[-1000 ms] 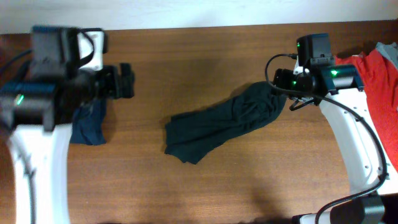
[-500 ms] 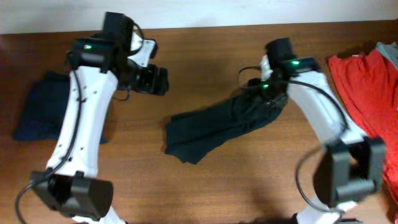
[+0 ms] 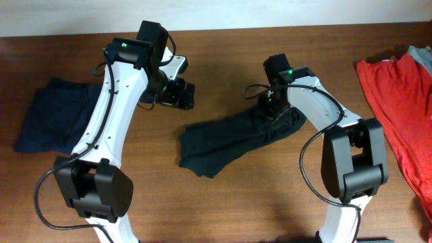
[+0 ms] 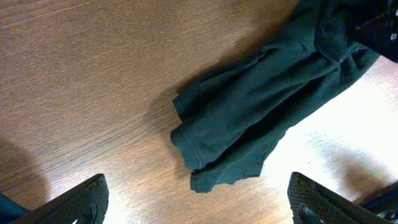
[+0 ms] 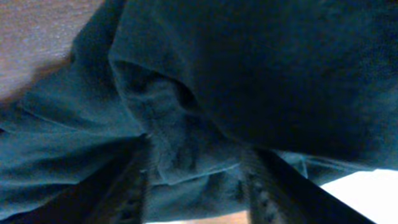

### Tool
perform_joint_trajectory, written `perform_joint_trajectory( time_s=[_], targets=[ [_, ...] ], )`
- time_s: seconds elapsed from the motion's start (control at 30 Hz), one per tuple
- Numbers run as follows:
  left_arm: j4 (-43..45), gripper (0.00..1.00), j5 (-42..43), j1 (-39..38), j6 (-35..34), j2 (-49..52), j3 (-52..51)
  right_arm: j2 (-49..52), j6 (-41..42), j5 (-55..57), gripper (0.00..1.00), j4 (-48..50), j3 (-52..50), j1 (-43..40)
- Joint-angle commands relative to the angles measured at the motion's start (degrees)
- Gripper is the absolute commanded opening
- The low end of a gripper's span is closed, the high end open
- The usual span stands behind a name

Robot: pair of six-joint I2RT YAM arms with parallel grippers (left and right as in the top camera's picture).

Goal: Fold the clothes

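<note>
I will move my left gripper toward the shirt's loose end next and down onto the raised fabric there, because that end lies ahead of my open fingers.
The black T-shirt (image 3: 226, 142) lies crumpled in a long diagonal heap at the table's middle. My right gripper (image 3: 270, 108) is down on its upper right end. In the right wrist view its fingers (image 5: 196, 186) are closed partway on a bunched fold of the dark fabric (image 5: 186, 143). My left gripper (image 3: 177, 94) hovers above bare wood, up and left of the shirt. In the left wrist view it is wide open and empty (image 4: 199, 205), with the shirt (image 4: 267, 106) ahead of it. No chest logo shows.
A navy garment (image 3: 50, 121) lies flat at the far left. A red garment (image 3: 398, 88) lies at the right edge with a bit of grey cloth (image 3: 422, 54) beside it. The wooden table (image 3: 223, 54) meets a white wall at the back.
Both arms swung in toward the middle. The left gripper moved right from over the navy garment. The right gripper moved left onto the shirt's upper end, whose folds shifted slightly.
</note>
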Motion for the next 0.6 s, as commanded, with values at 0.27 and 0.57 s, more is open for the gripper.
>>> perform_joint_trajectory(
  time_s=[0.27,0.57],
  targets=[
    [-1.2,0.92,-0.6,0.1,0.9,0.1,0.3,-5.2,0.1,5.3,0.04,-5.2,3.5,-3.1],
    [-0.2,0.92,-2.4,0.1,0.9,0.1,0.3,-21.2,-2.5,18.6,0.04,-9.3,7.0,-16.9]
  ],
)
